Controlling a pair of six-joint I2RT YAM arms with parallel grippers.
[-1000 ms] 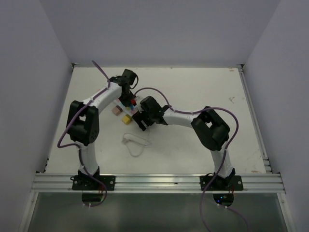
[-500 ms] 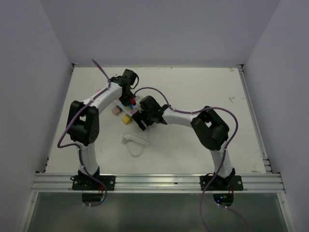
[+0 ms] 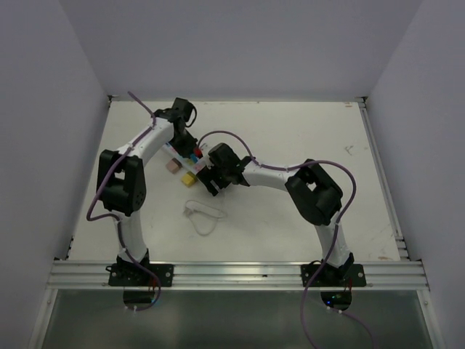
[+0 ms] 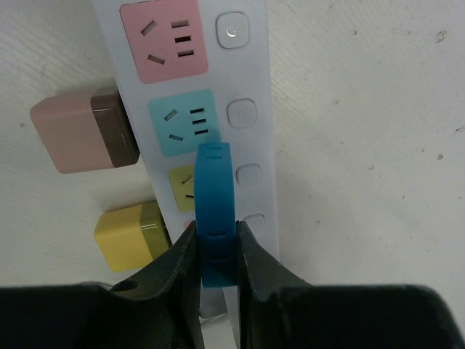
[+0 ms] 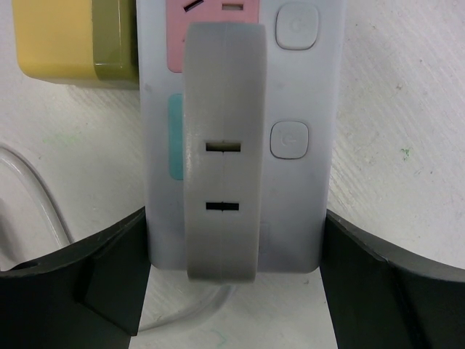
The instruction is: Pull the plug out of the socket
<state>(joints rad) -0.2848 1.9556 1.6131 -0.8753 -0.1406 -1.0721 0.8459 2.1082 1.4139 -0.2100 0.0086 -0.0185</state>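
Note:
I should move my left gripper left in the top view past the pink-and-brown plug and down to release the blue plug (image 4: 215,196), as the tabletop there is bare.
The socket is a long white power strip (image 4: 251,80) with pink, teal and yellow outlet faces; it also shows in the top view (image 3: 175,150). My left gripper (image 4: 216,254) is shut on a blue plug (image 4: 215,196) that hangs over the yellow face; its prongs are hidden. My right gripper (image 5: 236,247) is closed on the sides of the strip's end (image 5: 298,189), where a grey plug (image 5: 224,145) sits in an outlet. The thin white cord (image 3: 203,215) loops on the table in front of the strip.
A pink-and-brown plug (image 4: 80,131) and a yellow plug (image 4: 131,234) lie on the table left of the strip; the yellow one also shows in the right wrist view (image 5: 73,40). Both arms crowd the strip at centre-left of the white table (image 3: 305,131).
My left arm has moved slightly to the left, carrying the blue plug with it. The right arm has stayed on the strip's end.

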